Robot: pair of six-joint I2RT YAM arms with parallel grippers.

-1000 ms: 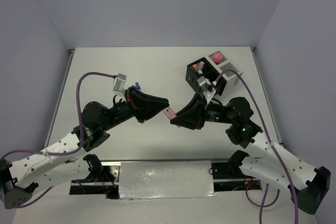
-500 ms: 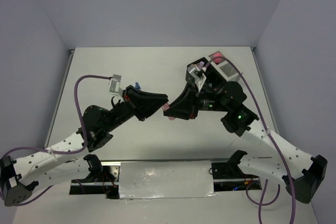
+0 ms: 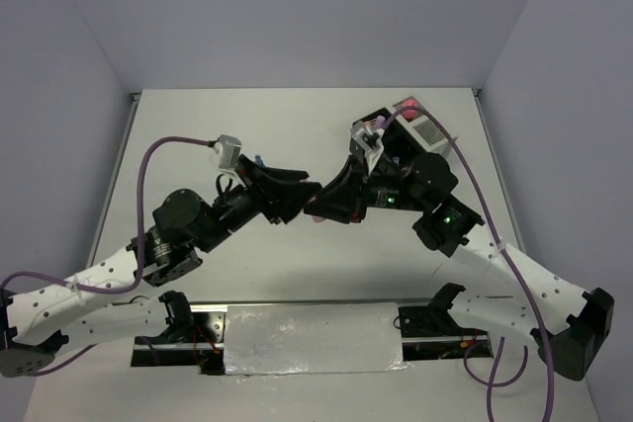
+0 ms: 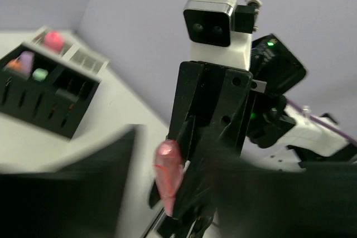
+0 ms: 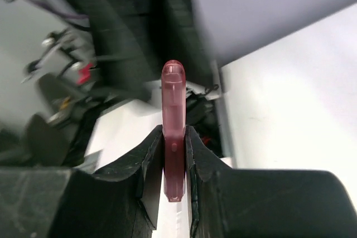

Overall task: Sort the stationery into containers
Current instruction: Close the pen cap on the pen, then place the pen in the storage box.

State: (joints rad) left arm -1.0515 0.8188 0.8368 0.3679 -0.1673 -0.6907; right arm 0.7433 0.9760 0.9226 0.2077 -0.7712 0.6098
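Note:
The robot's right gripper will swing outward and to the right in the top view, over the black container, and let go of the highlighter (image 3: 316,211) over the compartment next to the one with the purple, orange and green items.
A translucent pink highlighter (image 5: 173,115) sits upright between the fingers of my right gripper (image 5: 173,154), which is shut on it. In the top view the two grippers meet nose to nose over the middle of the table, with the pink highlighter (image 3: 316,211) at the right gripper (image 3: 322,207). My left gripper (image 3: 300,188) stands open, its blurred fingers (image 4: 106,165) spread on either side of the highlighter (image 4: 168,174) without touching it. The black container (image 3: 374,135) and the white container (image 3: 427,131) stand at the back right. A small blue-capped bottle (image 3: 258,159) stands behind the left arm.
The black container (image 4: 39,101) holds purple, orange and green items. A pink item (image 4: 53,40) lies in the white container (image 4: 83,58). The right wrist camera (image 4: 211,20) faces my left wrist view. Purple cables arc over both arms. Grey walls close the table in.
The left gripper has opened and let go of the pink highlighter, which the right gripper now holds alone. Both arms moved a little closer together.

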